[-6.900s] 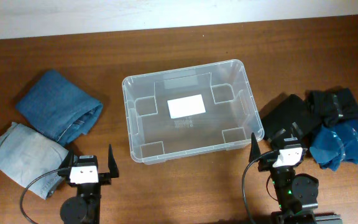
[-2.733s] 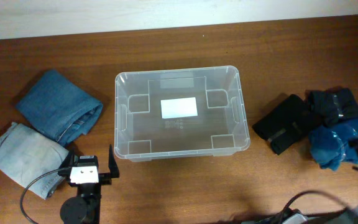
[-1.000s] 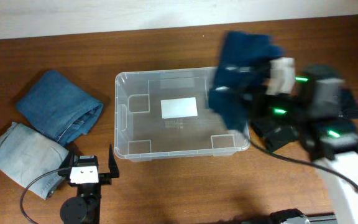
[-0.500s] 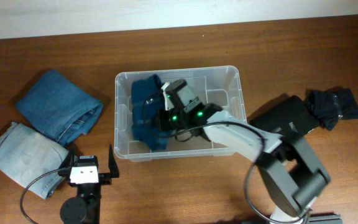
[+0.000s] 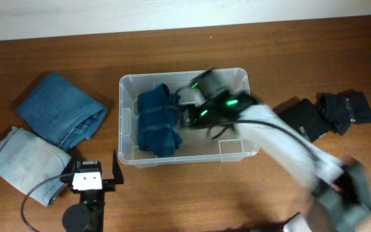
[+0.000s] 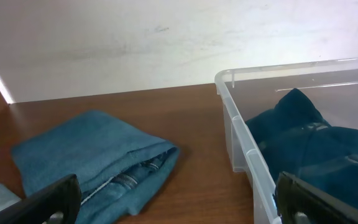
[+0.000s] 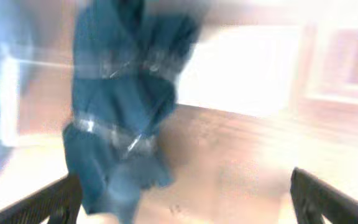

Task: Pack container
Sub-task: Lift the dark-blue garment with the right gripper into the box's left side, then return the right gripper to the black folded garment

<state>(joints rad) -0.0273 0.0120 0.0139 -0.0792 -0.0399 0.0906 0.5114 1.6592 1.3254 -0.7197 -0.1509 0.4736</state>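
Note:
Both the black garment and the navy one lie unpacked, so the right gripper will next go to the right in the overhead view, then down onto the black garment's end (image 5: 313, 116) beside the navy one.
The container (image 5: 243, 77) is a clear plastic bin at the table's middle. A dark blue folded garment (image 5: 156, 122) lies in its left half. My right gripper (image 5: 187, 115) is blurred over the bin's middle, just right of that garment. In the right wrist view it (image 7: 185, 208) is open and empty, with the garment (image 7: 123, 106) lying ahead and to the left on the bin floor. My left gripper (image 5: 98, 171) is open and empty near the front edge. In the left wrist view it (image 6: 179, 205) faces the bin's left rim (image 6: 241, 137), with the garment (image 6: 316, 149) inside.
Folded blue jeans (image 5: 60, 109) (image 6: 92, 155) and a pale blue folded pair (image 5: 24, 161) lie left of the bin. A black garment (image 5: 304, 119) and a dark navy one (image 5: 346, 109) lie to its right.
My right arm carried the dark blue garment from the right pile into the bin, let it go and now draws back to the right. The left arm has not moved.

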